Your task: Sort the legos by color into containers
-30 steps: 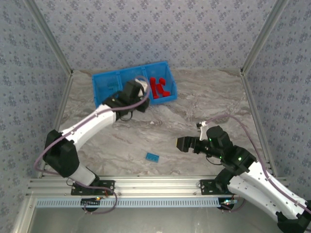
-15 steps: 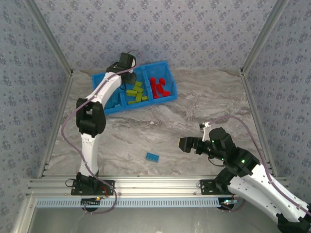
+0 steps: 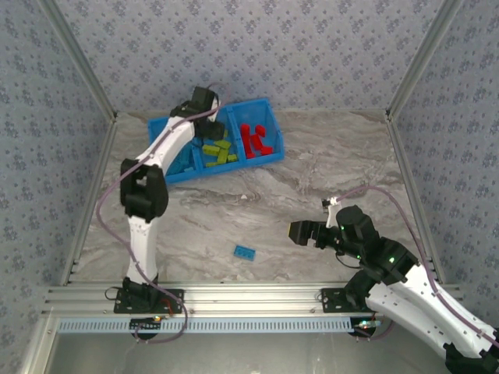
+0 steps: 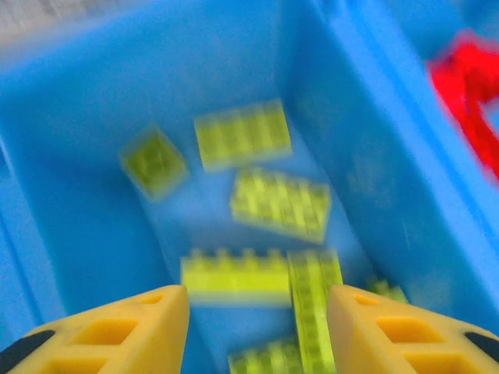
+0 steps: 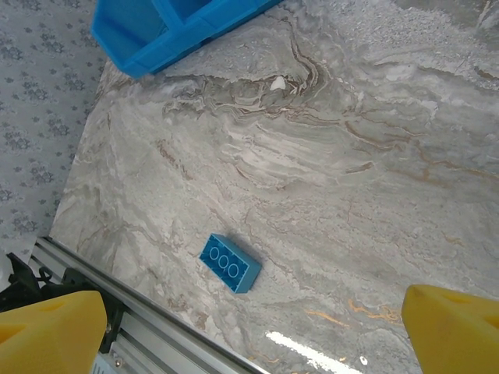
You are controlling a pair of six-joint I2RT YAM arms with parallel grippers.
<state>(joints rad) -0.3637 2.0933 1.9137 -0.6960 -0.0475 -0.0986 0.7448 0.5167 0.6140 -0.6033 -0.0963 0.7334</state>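
Note:
My right gripper needs to move across the marble next, back and down onto the light blue brick's near end (image 3: 249, 254) (image 5: 240, 276), which is below it and closer to the bar.
The blue tray (image 3: 175, 173) stands at the back left of the table. Several lime green bricks (image 3: 217, 150) lie in its middle compartment and red bricks (image 3: 253, 139) in its right one. My left gripper (image 4: 257, 331) hangs open over the green bricks (image 4: 279, 202), nothing between its yellow fingers (image 4: 148, 327); the picture is blurred. One light blue brick (image 3: 245, 252) lies upside down on the marble near the front rail. My right gripper (image 3: 299, 231) is open, high over the table to the right of that brick (image 5: 229, 262), with empty jaws.
An aluminium rail (image 3: 249, 294) runs along the near table edge just in front of the blue brick. Patterned walls close in the back and sides. The tray's corner (image 5: 148, 39) shows at the top of the right wrist view.
The left arm swung up from in front of the tray and now stretches over its middle compartment. The right gripper crept slightly to the right.

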